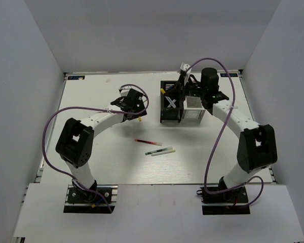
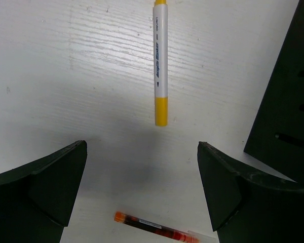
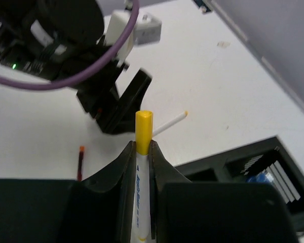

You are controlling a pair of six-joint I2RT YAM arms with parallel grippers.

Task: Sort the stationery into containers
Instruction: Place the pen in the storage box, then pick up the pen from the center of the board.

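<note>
My right gripper already has the white pen held at a slant above the black organiser's near section [image 1: 171,103] [image 3: 202,175], so next it will ease slightly outward and down there and release.
My right gripper [image 3: 143,149] is shut on a white pen with a yellow cap [image 3: 143,126] and holds it at a slant above the black organiser [image 1: 169,104]; in the top view this gripper [image 1: 185,85] is over the organisers. The white-grey organiser [image 1: 193,109] stands right of the black one. My left gripper [image 2: 142,147] is open and empty above the table, just short of another white pen with yellow tips [image 2: 161,61]. A red pen [image 2: 156,230] lies below the fingers. The black organiser's side [image 2: 289,96] is at the right of the left wrist view.
The red pen [image 1: 148,142] and two green-and-white pens [image 1: 160,151] lie mid-table in front of the organisers. The yellow-tipped item [image 1: 162,91] over the black organiser is the pen in my right gripper. Something blue [image 3: 258,177] shows inside the black organiser [image 3: 238,159]. White walls enclose the table.
</note>
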